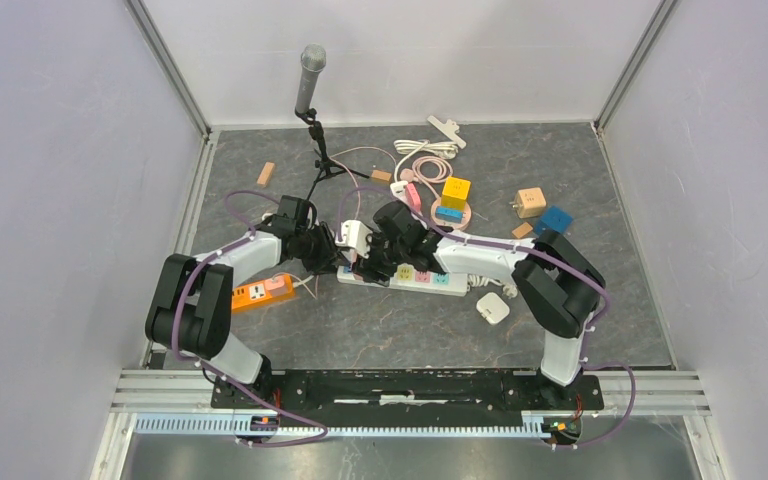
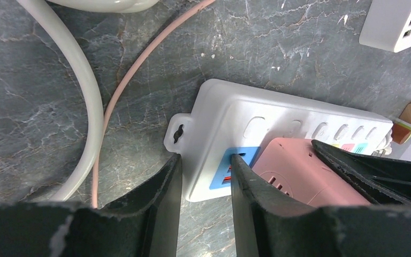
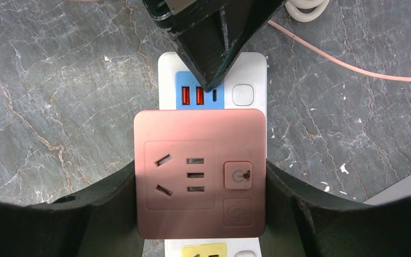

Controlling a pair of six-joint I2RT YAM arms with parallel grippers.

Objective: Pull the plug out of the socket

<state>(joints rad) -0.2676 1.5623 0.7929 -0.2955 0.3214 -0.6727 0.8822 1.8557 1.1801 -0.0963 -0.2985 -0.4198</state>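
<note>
My right gripper moves up off the socket next, then toward the tan cube and down. It releases the plug where the tabletop by that cube (image 1: 493, 228) is bare.
A white power strip (image 1: 430, 281) with coloured sockets lies mid-table. A pink square plug adapter (image 3: 200, 171) sits plugged into it, beside the blue USB panel (image 3: 198, 95). My right gripper (image 3: 200, 179) is shut on the pink plug, one finger on each side. In the top view the right gripper (image 1: 380, 264) hides the plug. My left gripper (image 2: 206, 160) stands at the strip's end (image 2: 278, 115), jaws a narrow gap apart. One of its fingertips (image 2: 241, 171) presses on the blue panel. The other (image 2: 168, 176) is just off the strip's end. The pink plug (image 2: 299, 171) shows beside it.
An orange power strip (image 1: 262, 291) lies left, a white adapter (image 1: 492, 307) right of the strip. A microphone stand (image 1: 310, 70), coiled cables (image 1: 425, 160) and yellow (image 1: 456, 190), tan (image 1: 530, 202) and blue (image 1: 552, 220) cubes are behind. A white cable (image 2: 88, 96) and pink cable (image 2: 139, 64) run near the strip's end.
</note>
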